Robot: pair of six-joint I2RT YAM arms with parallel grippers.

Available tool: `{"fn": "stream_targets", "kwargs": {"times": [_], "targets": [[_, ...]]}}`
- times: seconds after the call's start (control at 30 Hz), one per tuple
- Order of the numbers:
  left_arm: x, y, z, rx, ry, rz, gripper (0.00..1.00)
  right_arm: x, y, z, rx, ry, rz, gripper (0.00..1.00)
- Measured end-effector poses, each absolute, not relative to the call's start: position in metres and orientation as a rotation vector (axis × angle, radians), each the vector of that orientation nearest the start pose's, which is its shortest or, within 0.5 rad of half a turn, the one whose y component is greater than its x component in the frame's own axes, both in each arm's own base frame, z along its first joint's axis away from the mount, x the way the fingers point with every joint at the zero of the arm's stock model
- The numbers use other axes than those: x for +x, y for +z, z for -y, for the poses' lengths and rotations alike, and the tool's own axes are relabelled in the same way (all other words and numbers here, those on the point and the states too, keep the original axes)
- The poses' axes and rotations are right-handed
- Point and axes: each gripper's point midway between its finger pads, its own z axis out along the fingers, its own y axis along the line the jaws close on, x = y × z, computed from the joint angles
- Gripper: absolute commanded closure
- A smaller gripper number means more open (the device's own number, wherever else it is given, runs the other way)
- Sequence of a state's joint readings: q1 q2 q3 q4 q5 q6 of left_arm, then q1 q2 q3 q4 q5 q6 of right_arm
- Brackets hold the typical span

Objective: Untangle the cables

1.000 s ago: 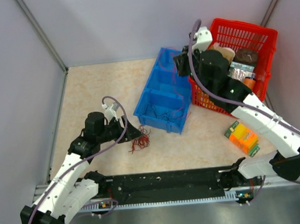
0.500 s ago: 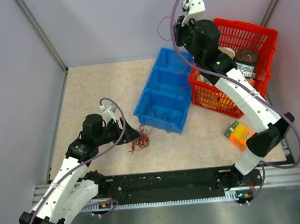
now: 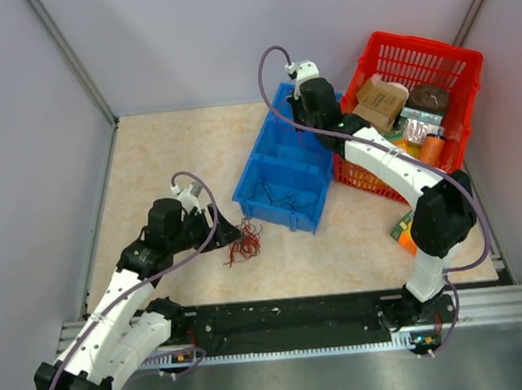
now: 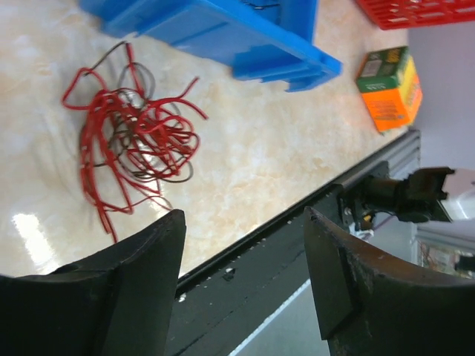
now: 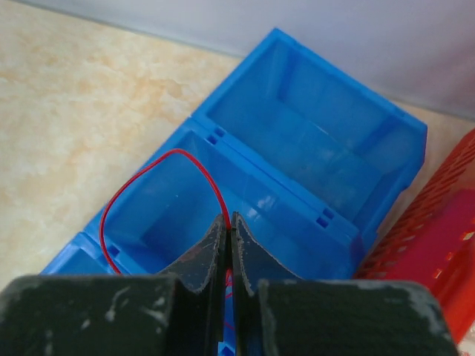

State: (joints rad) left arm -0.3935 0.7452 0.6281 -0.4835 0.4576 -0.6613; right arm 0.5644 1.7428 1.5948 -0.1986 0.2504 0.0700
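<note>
The left gripper isn't holding anything, and the tangle (image 4: 133, 137) lies below and ahead of it, so next the left gripper will go down toward it and onto one of its red cables.
A tangle of red and dark cables (image 3: 244, 243) lies on the table in front of the blue bin (image 3: 258, 179). In the left wrist view the tangle (image 4: 133, 137) is ahead of my left gripper (image 4: 241, 222), which is open and empty. In the top view my left gripper (image 3: 235, 230) sits just left of the tangle. My right gripper (image 5: 229, 220) is shut on one red cable (image 5: 148, 167), whose loop hangs over the bin's middle compartment (image 5: 185, 215). In the top view my right gripper (image 3: 304, 122) is above the bin. A few dark cables (image 3: 276, 195) lie in the near compartment.
A red basket (image 3: 460, 60) full of packets stands right of the bin. An orange and green box (image 3: 407, 230) lies at the right, also in the left wrist view (image 4: 390, 85). Grey walls close in the table. A black rail (image 3: 289, 317) runs along the near edge.
My right arm has swung from above the red basket leftwards and down over the blue bin. My left arm and the tangle have barely moved.
</note>
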Motion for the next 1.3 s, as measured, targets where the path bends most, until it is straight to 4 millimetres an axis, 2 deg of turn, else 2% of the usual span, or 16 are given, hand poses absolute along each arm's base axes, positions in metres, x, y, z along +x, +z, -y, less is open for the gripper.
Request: {"fn": "stream_targets", "kwargs": {"times": [0.13,0.27,0.4,0.47,0.67,0.8,0.83,0.87,0.93,1.0,1.07,1.1,1.13,1.2,1.3], "targets": [[0.192,0.154,0.174,-0.124,-0.961,-2.373,0.32,0.470,0.238,-0.245,-0.315,0.125,-2.008,0.96],[0.197,0.136,0.168,-0.178,-0.891,-2.431,0.33,0.459,0.214,-0.240,-0.346,0.102,-2.099,0.85],[0.196,0.114,0.166,-0.210,-0.846,-2.503,0.32,0.451,0.204,-0.238,-0.365,0.099,-2.148,0.59],[0.196,0.106,0.166,-0.223,-0.837,-2.528,0.30,0.451,0.201,-0.238,-0.372,0.090,-2.162,0.52],[0.195,0.098,0.163,-0.233,-0.816,-2.536,0.28,0.446,0.195,-0.242,-0.400,0.068,-2.203,0.44],[0.199,0.098,0.159,-0.232,-0.784,-2.516,0.34,0.423,0.189,-0.263,-0.466,0.097,-2.235,0.44],[0.201,0.098,0.159,-0.231,-0.781,-2.510,0.35,0.411,0.186,-0.276,-0.488,0.139,-2.236,0.44],[0.202,0.097,0.158,-0.234,-0.775,-2.509,0.37,0.390,0.181,-0.290,-0.527,0.190,-2.242,0.44],[0.204,0.094,0.159,-0.238,-0.770,-2.514,0.40,0.344,0.173,-0.317,-0.615,0.289,-2.238,0.44],[0.206,0.090,0.160,-0.239,-0.771,-2.520,0.45,0.287,0.166,-0.344,-0.736,0.407,-2.210,0.44],[0.207,0.084,0.162,-0.243,-0.774,-2.535,0.55,0.237,0.164,-0.365,-0.837,0.513,-2.174,0.46],[0.207,0.081,0.163,-0.242,-0.776,-2.548,0.59,0.218,0.164,-0.373,-0.863,0.564,-2.155,0.46],[0.207,0.079,0.164,-0.246,-0.776,-2.555,0.62,0.204,0.164,-0.378,-0.872,0.613,-2.138,0.47],[0.208,0.076,0.164,-0.242,-0.771,-2.565,0.68,0.188,0.159,-0.380,-0.854,0.688,-2.129,0.47],[0.209,0.077,0.164,-0.241,-0.775,-2.556,0.72,0.180,0.144,-0.374,-0.793,0.735,-2.151,0.48]]}}
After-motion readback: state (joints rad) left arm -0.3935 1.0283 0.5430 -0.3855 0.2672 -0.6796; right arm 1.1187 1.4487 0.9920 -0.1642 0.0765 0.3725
